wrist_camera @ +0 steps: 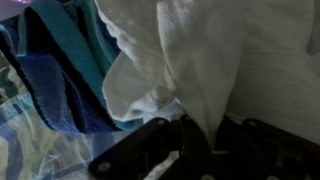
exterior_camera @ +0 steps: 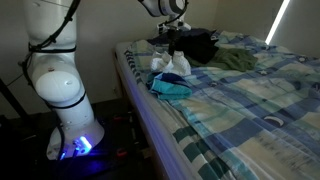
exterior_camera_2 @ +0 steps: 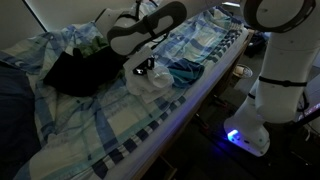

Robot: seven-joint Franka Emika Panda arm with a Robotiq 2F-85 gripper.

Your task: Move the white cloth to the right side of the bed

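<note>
My gripper lowers the dangling white cloth next and releases its pinched fold on the plaid bedspread (exterior_camera_2: 150, 88) beside the teal cloth, just below my gripper.
The white cloth (exterior_camera: 176, 66) hangs from my gripper (exterior_camera: 172, 46) just above the plaid bedspread (exterior_camera: 240, 100), near the bed's edge. In an exterior view the white cloth (exterior_camera_2: 155, 80) dangles below my gripper (exterior_camera_2: 141, 66). In the wrist view the white cloth (wrist_camera: 190, 60) fills most of the picture, and a fold of it is pinched between my black fingers (wrist_camera: 200, 140). The gripper is shut on the cloth.
A teal cloth (exterior_camera: 170, 88) lies on the bed beside the white one; it also shows in an exterior view (exterior_camera_2: 185, 71) and the wrist view (wrist_camera: 60, 70). A black garment (exterior_camera: 195, 45) and an olive one (exterior_camera: 238, 60) lie further in. The robot base (exterior_camera: 65, 100) stands beside the bed.
</note>
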